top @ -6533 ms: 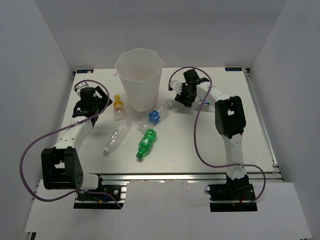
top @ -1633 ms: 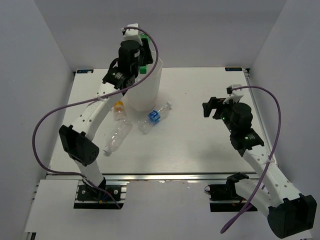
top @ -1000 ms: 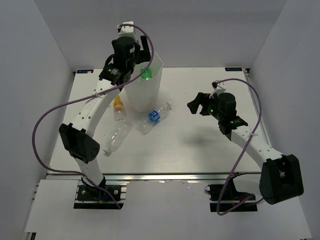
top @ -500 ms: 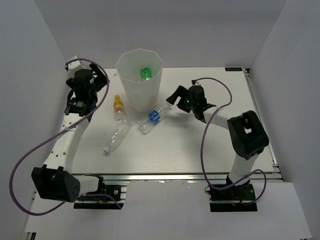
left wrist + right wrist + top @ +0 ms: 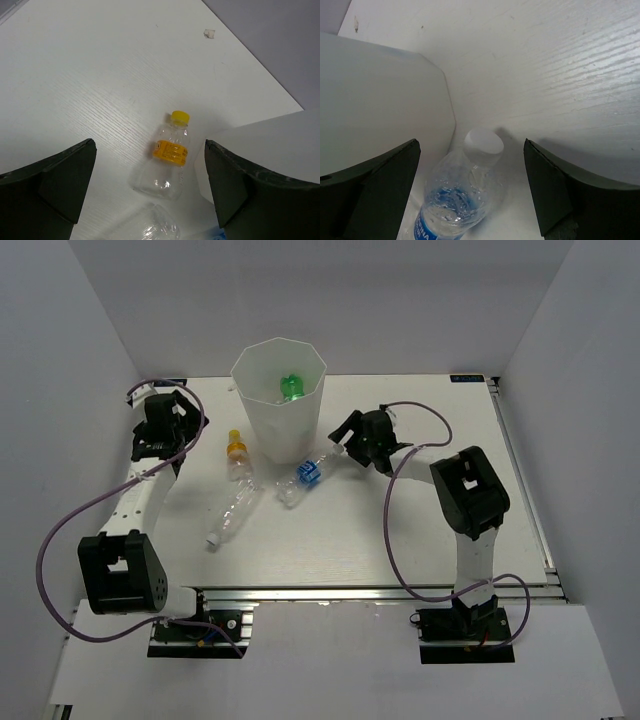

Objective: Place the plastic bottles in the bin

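Note:
The blue-labelled bottle's white cap and neck point between my right gripper's open fingers, so it will ease down and toward the bin (image 5: 262, 412) next and close around them.
The white faceted bin (image 5: 262, 412) stands at the back middle of the table, with a green bottle (image 5: 290, 388) inside it. Three plastic bottles lie in front of it: an orange-capped one (image 5: 238, 456) (image 5: 170, 155), a clear one (image 5: 232, 515) (image 5: 156, 227), and a blue-labelled one (image 5: 308, 472) (image 5: 454, 200) with a white cap (image 5: 484, 141). My left gripper (image 5: 172, 435) (image 5: 150, 185) hangs open above the table, left of the orange-capped bottle. My right gripper (image 5: 346, 440) (image 5: 470, 190) is open, its fingers on either side of the blue-labelled bottle's cap end without touching it.
The bin's wall (image 5: 380, 100) rises close beside the right gripper's left finger, and its base (image 5: 255, 140) is just right of the orange-capped bottle. White enclosure walls stand around the table (image 5: 400, 530). Purple cables loop from both arms.
The green bottle now lies in the bin. My left arm has swung away from the rim, left and down. My right gripper has moved left to the blue-labelled bottle's cap.

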{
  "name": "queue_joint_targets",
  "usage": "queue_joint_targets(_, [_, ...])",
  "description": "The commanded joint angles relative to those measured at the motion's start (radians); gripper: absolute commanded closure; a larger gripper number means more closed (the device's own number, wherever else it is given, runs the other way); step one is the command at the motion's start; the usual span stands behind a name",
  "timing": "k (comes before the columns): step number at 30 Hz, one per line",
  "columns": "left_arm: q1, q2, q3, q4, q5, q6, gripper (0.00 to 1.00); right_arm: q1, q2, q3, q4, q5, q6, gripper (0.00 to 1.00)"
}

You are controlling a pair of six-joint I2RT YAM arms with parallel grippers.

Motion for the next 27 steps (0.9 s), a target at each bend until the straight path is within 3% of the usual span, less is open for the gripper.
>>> queue_joint_targets(1, [0.017, 0.011, -0.004, 0.041, 0.068, -0.004, 0.02, 0.011, 0.022, 0.025, 0.000, 0.044, 0.096, 0.12])
queue_joint_targets(14, [0.018, 0.042, -0.027, 0.062, 0.108, 0.039, 0.02, 0.030, 0.103, 0.058, 0.028, 0.026, 0.171, 0.24])
queue_joint_targets(27, [0.018, 0.023, -0.032, 0.058, 0.121, 0.033, 0.02, 0.032, 0.135, 0.046, 0.032, 0.050, 0.260, 0.44])
